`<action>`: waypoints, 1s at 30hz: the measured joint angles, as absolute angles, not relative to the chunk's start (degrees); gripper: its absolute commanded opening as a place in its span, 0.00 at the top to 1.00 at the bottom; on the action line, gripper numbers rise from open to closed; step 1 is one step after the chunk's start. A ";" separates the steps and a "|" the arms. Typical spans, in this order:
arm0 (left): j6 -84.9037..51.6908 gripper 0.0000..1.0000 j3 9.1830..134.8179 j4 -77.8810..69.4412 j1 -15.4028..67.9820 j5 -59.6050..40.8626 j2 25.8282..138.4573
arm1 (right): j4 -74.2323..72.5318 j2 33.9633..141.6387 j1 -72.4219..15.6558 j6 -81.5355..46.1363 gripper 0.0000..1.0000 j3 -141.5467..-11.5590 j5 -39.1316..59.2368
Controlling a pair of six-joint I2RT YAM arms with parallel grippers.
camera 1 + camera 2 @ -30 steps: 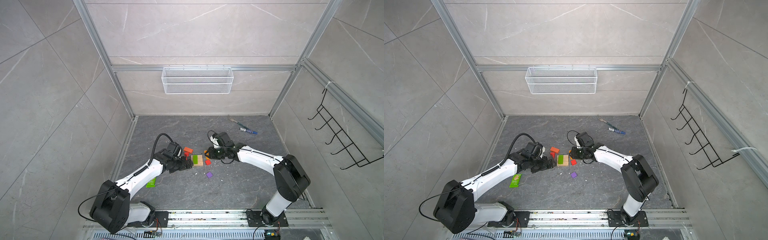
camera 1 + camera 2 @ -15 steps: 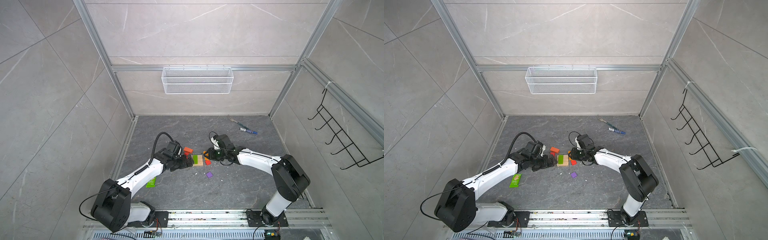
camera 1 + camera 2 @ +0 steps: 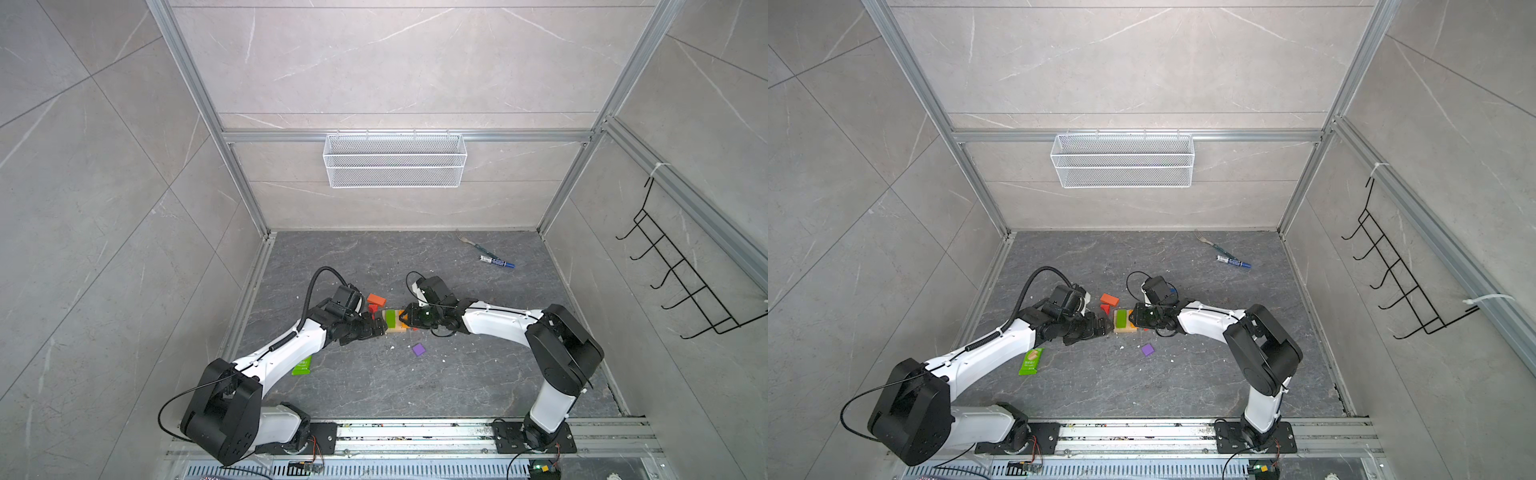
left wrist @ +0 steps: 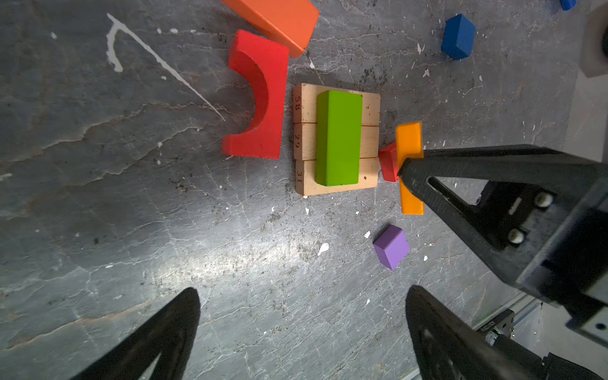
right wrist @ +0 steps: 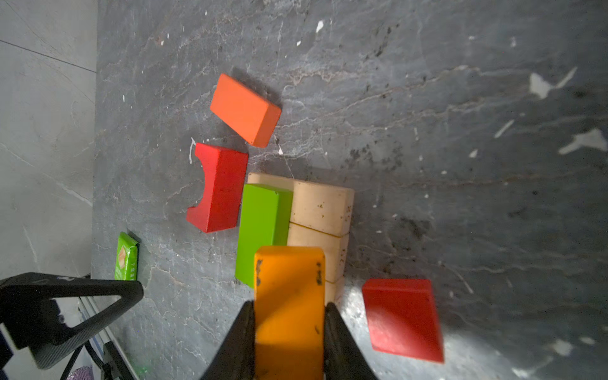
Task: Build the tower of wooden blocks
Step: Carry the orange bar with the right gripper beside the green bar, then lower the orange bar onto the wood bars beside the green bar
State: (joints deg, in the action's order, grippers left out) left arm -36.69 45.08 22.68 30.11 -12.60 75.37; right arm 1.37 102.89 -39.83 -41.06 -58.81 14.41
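My right gripper next moves toward the green bar [image 4: 339, 138] and down to release the orange bar on the tan ends by the red cube, which remain bare.
The tower is three tan bars [image 4: 304, 108] side by side on the floor with a green bar [image 4: 339, 138] lying across them; both top views show it mid-floor [image 3: 390, 319] [image 3: 1121, 319]. My right gripper [image 5: 289, 306] is shut on an orange bar [image 5: 289, 279], held at the tan base's right edge [image 4: 409, 141]. My left gripper [image 4: 302, 292] is open and empty, just left of the base [image 3: 376, 326]. A red arch [image 4: 263, 98] and a red-orange block [image 5: 245, 110] lie beyond the base. A red cube [image 5: 403, 319], a purple cube [image 3: 418, 350] and a blue cube [image 4: 458, 36] lie loose.
A green snack wrapper [image 3: 1031, 361] lies near the left arm. A blue marker [image 3: 1233, 262] and a fork [image 3: 1208, 243] lie at the back right. A wire basket [image 3: 395, 160] hangs on the back wall. White flecks dot the grey floor.
My right gripper has carried the orange bar a little leftward, closer to the tan base. The left gripper has stayed open and has hardly moved.
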 measured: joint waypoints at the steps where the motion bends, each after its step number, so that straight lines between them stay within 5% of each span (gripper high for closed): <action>1: -36.71 0.00 44.97 22.70 30.11 -12.60 74.94 | 1.28 103.33 -39.99 -41.21 1.00 -58.83 14.28; 30: -37.12 0.00 44.31 22.70 30.11 -12.62 73.52 | 0.16 107.83 -41.25 -42.48 0.98 -62.08 8.71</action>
State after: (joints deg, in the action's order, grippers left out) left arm -37.12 44.31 22.70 30.11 -12.62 73.52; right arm 0.16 107.83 -41.25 -42.48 -62.08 8.71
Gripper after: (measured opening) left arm 0.996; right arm 0.019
